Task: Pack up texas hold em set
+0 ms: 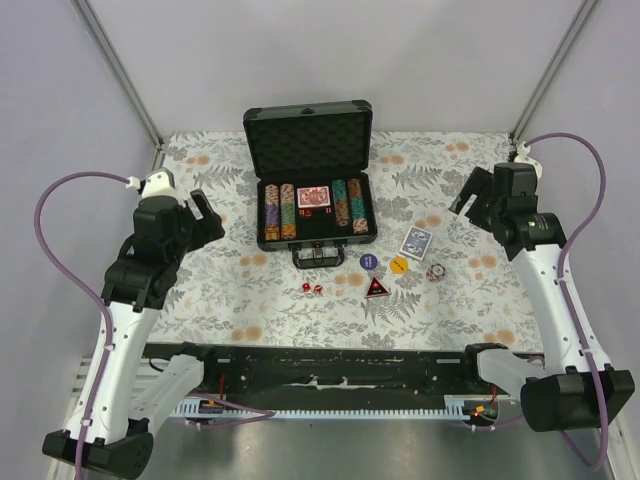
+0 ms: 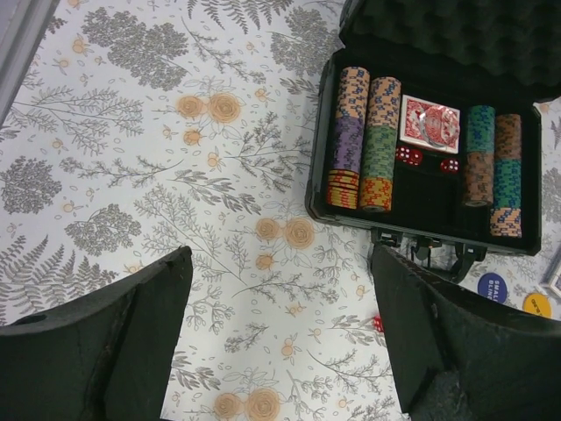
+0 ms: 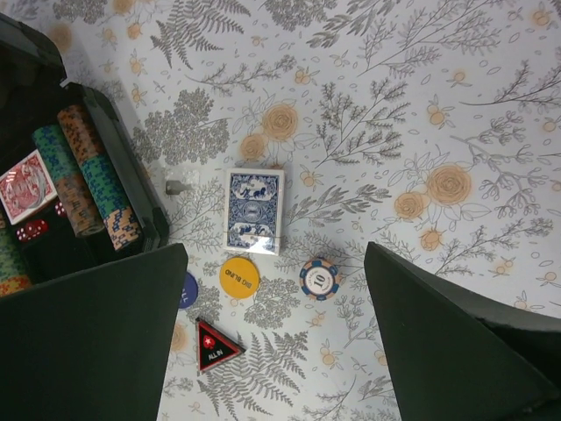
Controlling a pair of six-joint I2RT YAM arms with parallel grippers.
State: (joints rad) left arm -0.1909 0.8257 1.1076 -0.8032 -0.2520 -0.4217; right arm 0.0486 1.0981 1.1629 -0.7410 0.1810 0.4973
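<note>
The unpacked die nearer the all-in marker lies below and to the left of my right gripper in the top view, so I need to swing across and down onto it.
The dark briefcase [image 1: 308,142] stands open at the back centre. It holds rows of multicoloured chips [image 1: 280,210], a red deck [image 1: 313,196] and red dice [image 2: 408,155]. On the table in front lie a blue deck [image 1: 416,242], a blue button [image 1: 368,261], a yellow button [image 1: 399,265], a single chip [image 1: 435,271], a triangular all-in marker [image 1: 377,288] and two red dice [image 1: 312,289]. My left gripper [image 1: 207,218] is open and empty, left of the case. My right gripper [image 1: 468,203] is open and empty, above the blue deck [image 3: 253,210] and chip [image 3: 319,279].
The table has a floral cloth with walls on the left, right and back. The case handle [image 1: 318,256] juts towards me. A small grey piece [image 3: 178,186] lies beside the case's right wall [image 3: 140,193]. One red die [image 2: 378,324] sits by my left gripper's right finger.
</note>
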